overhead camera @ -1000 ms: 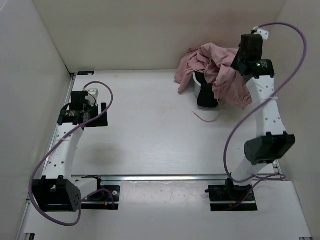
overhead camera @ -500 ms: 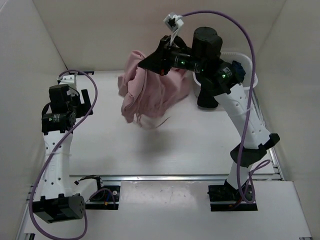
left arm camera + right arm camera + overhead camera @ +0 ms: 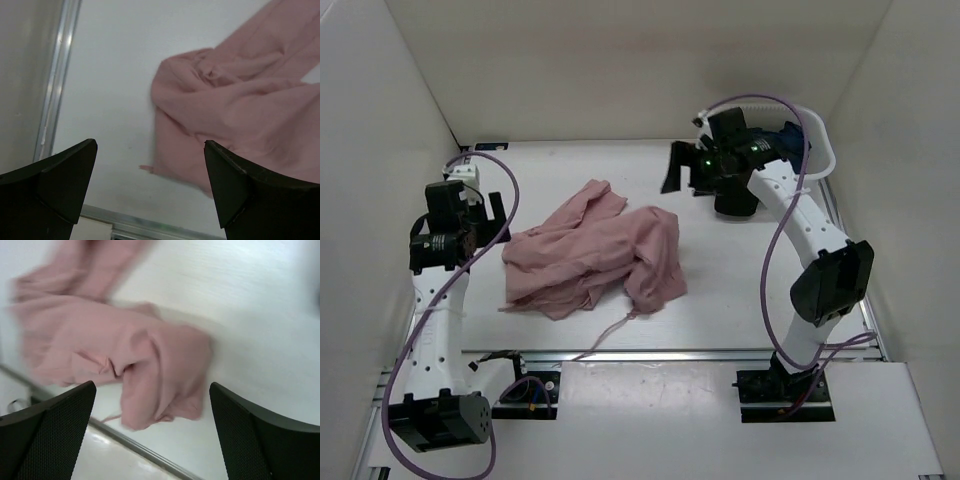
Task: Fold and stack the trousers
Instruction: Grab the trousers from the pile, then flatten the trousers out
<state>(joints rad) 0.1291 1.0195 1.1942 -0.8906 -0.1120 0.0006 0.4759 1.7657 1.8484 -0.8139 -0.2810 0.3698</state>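
Note:
My right gripper moves back and down onto the bunched end of the trousers next, since that end lies below the open fingers and nearer my base.
The dusty-pink trousers [image 3: 590, 255] lie crumpled on the table, left of centre, with a thin drawstring [image 3: 612, 332] trailing toward the front rail. My right gripper [image 3: 682, 175] hangs open and empty above the table, behind and to the right of the heap. In the right wrist view the trousers [image 3: 115, 345] lie below and ahead of the open right gripper [image 3: 152, 386]. My left gripper [image 3: 492, 218] stands open at the left, just short of the cloth's left edge. In the left wrist view the trousers [image 3: 240, 100] fill the right side beyond the left gripper [image 3: 150, 145].
A white basket [image 3: 817, 150] stands at the back right with a dark blue garment [image 3: 786, 135] in it. A black garment [image 3: 735, 200] hangs over its front rim. Metal rails run along the left edge [image 3: 55, 100] and the front [image 3: 670, 353]. White walls enclose the table.
The right gripper carried the trousers from the basket out to the left, opened and let them drop onto the table, then drew back right. The left arm shifted slightly.

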